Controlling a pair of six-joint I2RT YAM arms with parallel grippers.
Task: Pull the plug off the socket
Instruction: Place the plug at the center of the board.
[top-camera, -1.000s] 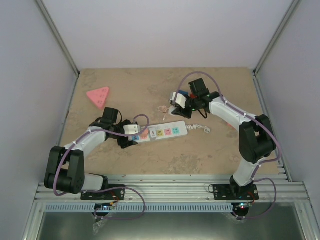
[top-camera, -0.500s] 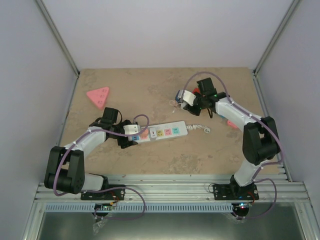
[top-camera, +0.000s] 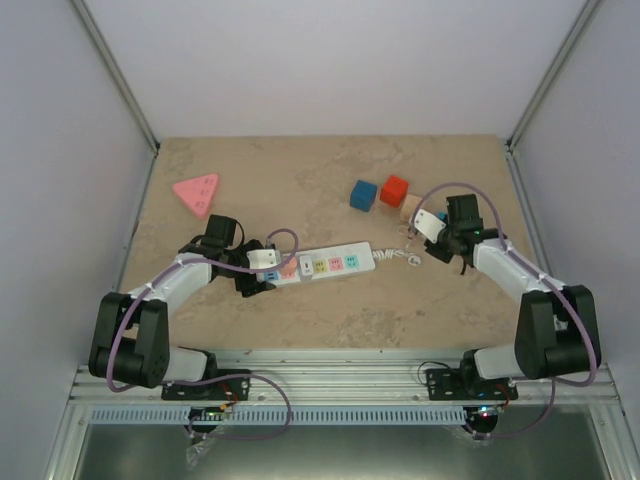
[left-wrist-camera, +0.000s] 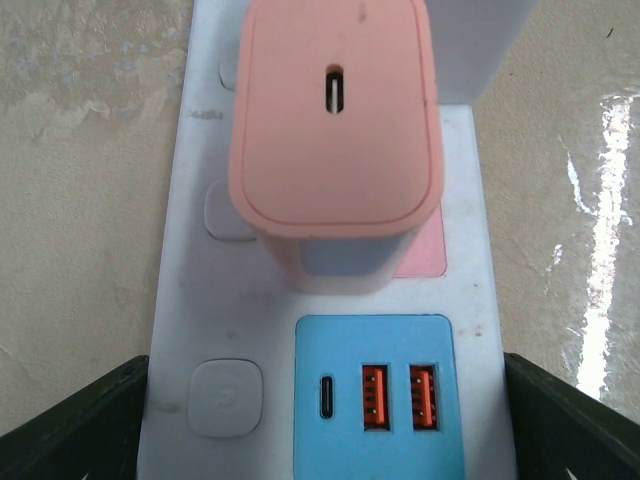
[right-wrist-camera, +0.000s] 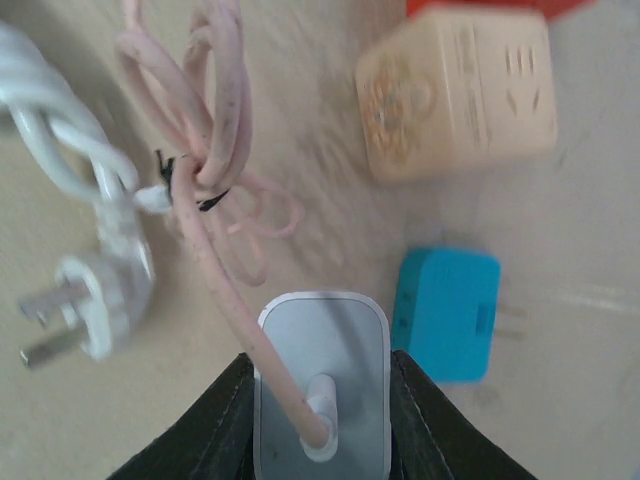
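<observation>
My right gripper draws back and down to the bare tabletop (top-camera: 442, 269) beside the cord stub next and releases the white plug there, since that spot is clear of the socket.
The socket, a long white power strip (top-camera: 335, 262) with pastel outlets, lies mid-table. My left gripper (top-camera: 256, 274) is open around its left end. In the left wrist view its fingers (left-wrist-camera: 75, 425) flank the strip (left-wrist-camera: 190, 300) by the blue USB panel, and a pink charger (left-wrist-camera: 335, 130) sits plugged in just beyond. My right gripper (top-camera: 430, 226) is right of the strip and apart from it, shut on a white plug (right-wrist-camera: 322, 350). The plug's pink cable (right-wrist-camera: 215, 270) is looped into a bundle held by a black tie.
The strip's white cord stub and its plug (right-wrist-camera: 85, 300) lie by the right gripper. A blue adapter (right-wrist-camera: 445, 315) and a beige cube adapter (right-wrist-camera: 455, 95) lie close ahead. A blue cube (top-camera: 363, 194) and a red cube (top-camera: 394, 189) sit behind. A pink triangular block (top-camera: 197, 192) lies far left.
My right gripper has carried the white plug and its pink cable from behind the strip to the right and nearer, uncovering the cubes. The left gripper and strip have not moved.
</observation>
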